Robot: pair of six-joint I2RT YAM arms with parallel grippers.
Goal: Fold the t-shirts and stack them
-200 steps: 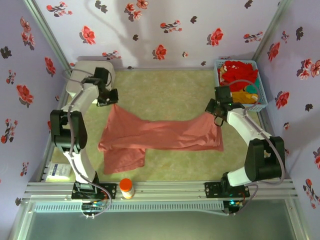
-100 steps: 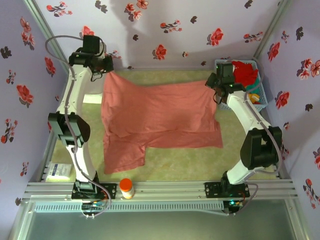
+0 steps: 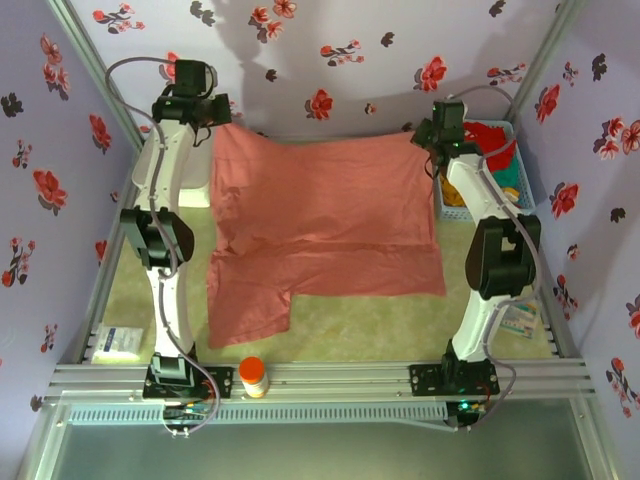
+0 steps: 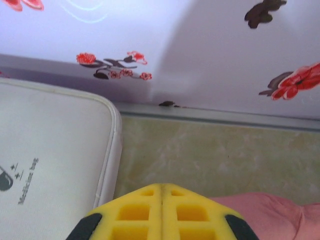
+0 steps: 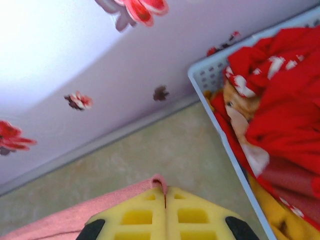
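The robot's right gripper should move a little outward and down next and let go of the pinched corner while still well above the mat (image 5: pixel 186 145), because the t-shirt's far edge already hangs spread out between both grippers.
A salmon-pink t-shirt (image 3: pixel 320 215) hangs stretched between both grippers at the back of the table, its lower part and one sleeve lying on the mat. My left gripper (image 3: pixel 215 125) is shut on its far-left corner; pink cloth (image 4: pixel 270 212) shows beside the yellow fingers (image 4: pixel 135 212). My right gripper (image 3: pixel 428 143) is shut on the far-right corner, a fold of pink cloth (image 5: pixel 159 181) pinched between its pads. Red, teal (image 5: pixel 280 105) and orange-yellow cloth items (image 5: pixel 280 210) fill the light-blue basket (image 3: pixel 448 205).
A white rounded medicine bag (image 4: pixel 45 160) lies at the back left, partly under the left arm. An orange-capped bottle (image 3: pixel 253 376) stands at the front rail. A printed card (image 3: pixel 118 342) lies front right. Flowered walls close the back and sides.
Both grippers rose and moved back toward the rear wall, carrying the shirt's far edge with them. The cloth went from bunched across the middle to spread wide and taut.
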